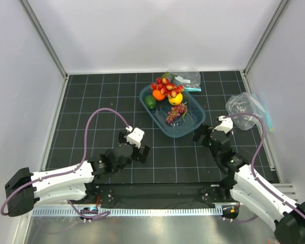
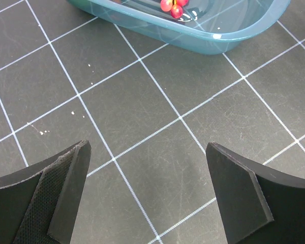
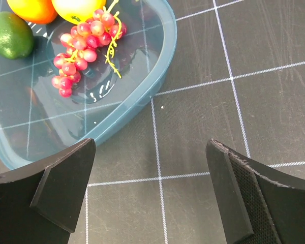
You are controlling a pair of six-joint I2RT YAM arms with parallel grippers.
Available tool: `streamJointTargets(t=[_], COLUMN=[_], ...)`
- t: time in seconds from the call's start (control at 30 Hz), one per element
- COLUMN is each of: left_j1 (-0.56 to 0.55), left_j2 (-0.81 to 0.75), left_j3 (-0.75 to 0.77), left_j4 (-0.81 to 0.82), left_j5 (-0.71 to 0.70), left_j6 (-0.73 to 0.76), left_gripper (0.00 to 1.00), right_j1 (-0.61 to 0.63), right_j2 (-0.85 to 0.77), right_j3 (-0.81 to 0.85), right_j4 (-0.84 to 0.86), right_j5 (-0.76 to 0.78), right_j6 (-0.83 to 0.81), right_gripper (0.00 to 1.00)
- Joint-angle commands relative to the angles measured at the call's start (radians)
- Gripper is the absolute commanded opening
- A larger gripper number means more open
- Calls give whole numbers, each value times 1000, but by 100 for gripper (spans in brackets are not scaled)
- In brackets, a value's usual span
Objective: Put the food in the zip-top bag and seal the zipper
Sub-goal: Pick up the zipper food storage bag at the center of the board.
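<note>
My right gripper moves to the right in the top view and down onto the larger bag's near edge [image 1: 242,126] next, as the bag lies crumpled and empty.
The food sits in a teal tub [image 1: 189,128]: red strawberries [image 1: 165,86], an orange [image 1: 158,94], a lemon [image 1: 175,98], a lime [image 1: 150,101] and a grape bunch [image 1: 176,112]. The larger clear zip-top bag [image 1: 246,109] lies crumpled and empty at the right, its teal zipper [image 1: 267,116] along its right side; I cannot make out a label. My left gripper [image 1: 135,144] [image 2: 148,147] is open and empty over the mat, left of the tub's near end. My right gripper [image 1: 208,128] [image 3: 151,143] is open and empty between tub and bag. The right wrist view shows the grapes [image 3: 84,43] and lime [image 3: 10,34].
A smaller clear bag [image 1: 185,77] with a teal strip lies behind the tub. The tub's near wall [image 2: 218,38] [image 3: 142,99] lies close ahead of both grippers. The black gridded mat [image 1: 91,101] is walled by white panels at the left, back and right.
</note>
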Motion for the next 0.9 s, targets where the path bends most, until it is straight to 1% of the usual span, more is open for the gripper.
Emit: streamJointTargets(t=[0.0,0.23,0.37,0.43,0.47,0.6,0.73,0.77,0.83,0.87], left_j1=[2,2,2,2,2,2,2,2,2,2], left_j2=[-3,-23,-37,-40,-40,-29,-6,-3,-6,-9], left_j3=[39,31,27,24,24,25,37,39,39,39], left_j4=[17,15,17,18,18,20,17,12,11,11], left_j5=[4,18,28,30,30,33,36,39,44,45], left_j6=[8,14,17,17,19,19,20,20,20,20], left_gripper=[100,100,100,100,100,100,100,100,100,100], right_j1=[-4,-4,-4,-6,-8,-50,-190,-260,-317,-369], right_j2=[-23,-15,20,44,63,168,262,284,329,342], right_j3=[2,3,29,75,97,244,384,410,471,483], right_j4=[55,41,11,-26,-70,-157,-244,-285,-309,-310], right_j5=[6,38,109,178,198,247,227,227,223,227], right_j6=[0,3,12,37,62,75,83,90,89,90], right_gripper=[99,99,99,100,100,100,100,100,100,100])
